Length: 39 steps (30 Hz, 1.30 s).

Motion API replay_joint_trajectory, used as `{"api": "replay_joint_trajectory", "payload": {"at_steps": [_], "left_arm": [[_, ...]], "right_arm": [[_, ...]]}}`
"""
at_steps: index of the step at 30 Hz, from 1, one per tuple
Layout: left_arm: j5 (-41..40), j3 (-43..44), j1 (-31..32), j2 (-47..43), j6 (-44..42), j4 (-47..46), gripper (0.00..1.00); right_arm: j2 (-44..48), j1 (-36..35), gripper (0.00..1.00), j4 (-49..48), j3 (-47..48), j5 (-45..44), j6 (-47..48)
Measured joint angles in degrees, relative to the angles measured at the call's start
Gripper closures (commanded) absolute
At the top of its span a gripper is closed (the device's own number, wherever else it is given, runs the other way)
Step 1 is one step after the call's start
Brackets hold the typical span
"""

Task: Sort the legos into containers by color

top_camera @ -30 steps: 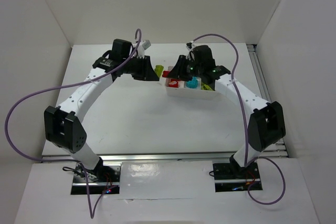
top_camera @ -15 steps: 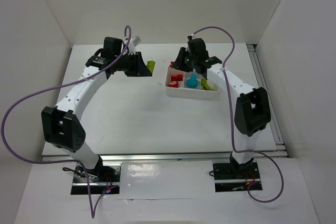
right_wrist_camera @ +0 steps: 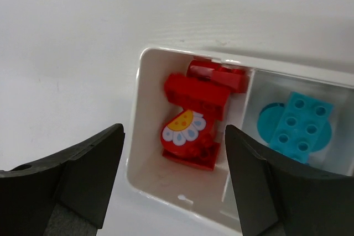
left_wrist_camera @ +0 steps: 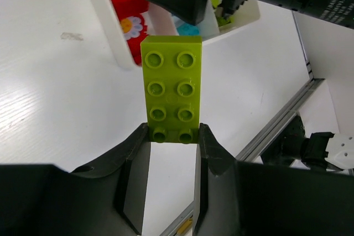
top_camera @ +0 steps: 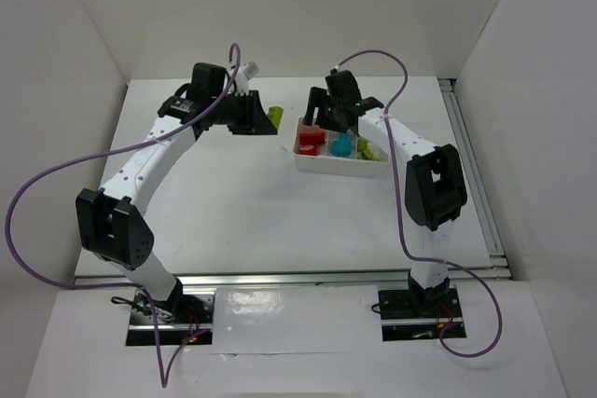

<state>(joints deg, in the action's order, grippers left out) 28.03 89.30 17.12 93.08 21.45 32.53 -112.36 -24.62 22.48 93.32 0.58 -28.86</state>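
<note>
The yellow-green compartment [top_camera: 370, 149] [left_wrist_camera: 229, 19] lies to the right of my left gripper in the top view, so next my left gripper will carry the matching lego over it and release.
My left gripper [top_camera: 264, 120] [left_wrist_camera: 172, 135] is shut on the near end of a long yellow-green lego [top_camera: 276, 118] [left_wrist_camera: 171, 87], held above the table just left of the tray. The white three-compartment tray [top_camera: 341, 166] [right_wrist_camera: 135, 136] holds red legos [top_camera: 309, 143] [right_wrist_camera: 193, 120] in its left part, a cyan lego [top_camera: 342, 145] [right_wrist_camera: 301, 125] in the middle and yellow-green ones [top_camera: 370, 150] on the right. My right gripper [top_camera: 324, 115] [right_wrist_camera: 174, 156] hangs open over the red compartment with nothing between its fingers. One red piece bears a daisy print [left_wrist_camera: 131, 25].
White walls close the table at the back and both sides. A metal rail [top_camera: 471, 165] runs along the right edge. Purple cables [top_camera: 56, 174] loop from both arms. The two grippers are close together near the tray's left end [left_wrist_camera: 108, 20].
The right gripper has opened over the tray's left compartment, and its arm has swung back and left. The left gripper has shifted only slightly, still holding the yellow-green lego.
</note>
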Motion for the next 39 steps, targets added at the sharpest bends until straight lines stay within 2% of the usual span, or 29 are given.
{"api": "replay_joint_trajectory", "payload": {"at_steps": [4,8,14,17,22,27,28,30,31,35,36,39], "left_arm": [[0.0,4.2,3.8,2.4,1.1,-0.4,1.00],[0.8,8.5,8.6,7.8,3.6,-3.0,1.00],[3.0,21.6,16.9,23.9,8.1,-6.8,1.00],[3.6,30.1,20.0,32.2,10.4,-7.8,1.00],[4.2,41.0,22.3,43.2,14.6,-10.1,1.00],[2.5,42.1,21.8,47.8,16.9,-11.3,1.00],[2.3,42.4,21.7,48.5,17.4,-11.3,0.95],[2.0,43.7,21.6,50.0,18.0,-11.7,0.67],[2.1,44.6,21.5,50.8,18.1,-12.0,0.48],[3.0,46.1,21.2,52.5,19.2,-13.8,0.19],[3.3,46.1,21.3,52.5,19.5,-14.0,0.08],[4.0,46.1,21.3,52.5,19.5,-15.1,0.05]], "right_arm": [[3.5,0.5,0.21,1.7,-0.9,-4.4,0.7],[16.1,3.8,0.22,3.8,-8.7,-10.0,1.1],[36.8,16.6,0.18,6.2,-19.0,-17.9,0.1],[43.3,18.8,0.18,8.2,-22.9,-19.8,-1.2],[47.7,21.6,0.17,11.7,-26.1,-20.8,-2.4],[48.9,23.6,0.16,13.8,-26.3,-21.1,-2.4],[49.0,23.7,0.16,14.1,-26.3,-21.1,-2.4],[49.0,23.8,0.14,14.5,-26.3,-21.0,-2.3],[49.0,23.8,0.12,14.6,-26.3,-20.9,-2.3],[49.0,23.8,0.00,14.8,-26.3,-20.5,-2.2],[49.0,23.8,0.00,14.9,-26.3,-20.4,-2.2],[49.0,23.9,0.00,15.2,-26.3,-20.2,-2.1]]}}
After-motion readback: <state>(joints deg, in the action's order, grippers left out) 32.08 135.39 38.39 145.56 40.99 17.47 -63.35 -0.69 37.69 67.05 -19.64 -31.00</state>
